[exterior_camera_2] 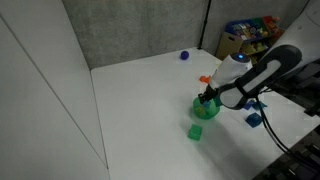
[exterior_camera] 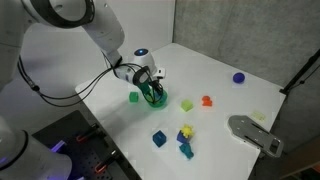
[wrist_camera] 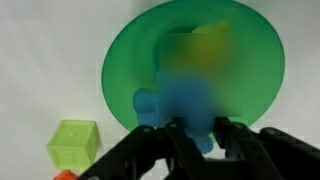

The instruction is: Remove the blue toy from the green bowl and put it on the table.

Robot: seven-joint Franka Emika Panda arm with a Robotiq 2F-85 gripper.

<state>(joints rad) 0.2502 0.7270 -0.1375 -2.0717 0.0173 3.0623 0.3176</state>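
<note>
The patch of tabletop between the bowl and the yellow piece is bare, so I will raise my gripper out of the green bowl next, then move it over that patch and let the blue toy drop from above the table.
The green bowl (wrist_camera: 130, 60) fills the wrist view, standing on the white table (exterior_camera: 220, 70). The blue toy (wrist_camera: 185, 100), blurred, sits over the bowl between my two black fingers. My gripper (wrist_camera: 197, 132) is closed against its sides. In both exterior views the gripper (exterior_camera: 153, 88) (exterior_camera_2: 208, 97) reaches down into the bowl (exterior_camera: 158, 101) (exterior_camera_2: 205, 109); the toy is partly hidden there by the fingers.
A small green cube (wrist_camera: 73, 143) (exterior_camera: 134, 97) (exterior_camera_2: 196, 131) lies beside the bowl. Another blue cube (exterior_camera: 159, 138), a teal piece (exterior_camera: 186, 150), a yellow piece (exterior_camera: 186, 130), an orange piece (exterior_camera: 207, 100), another green piece (exterior_camera: 186, 104) and a purple ball (exterior_camera: 239, 77) are scattered about. A grey object (exterior_camera: 255, 135) lies at the table's edge.
</note>
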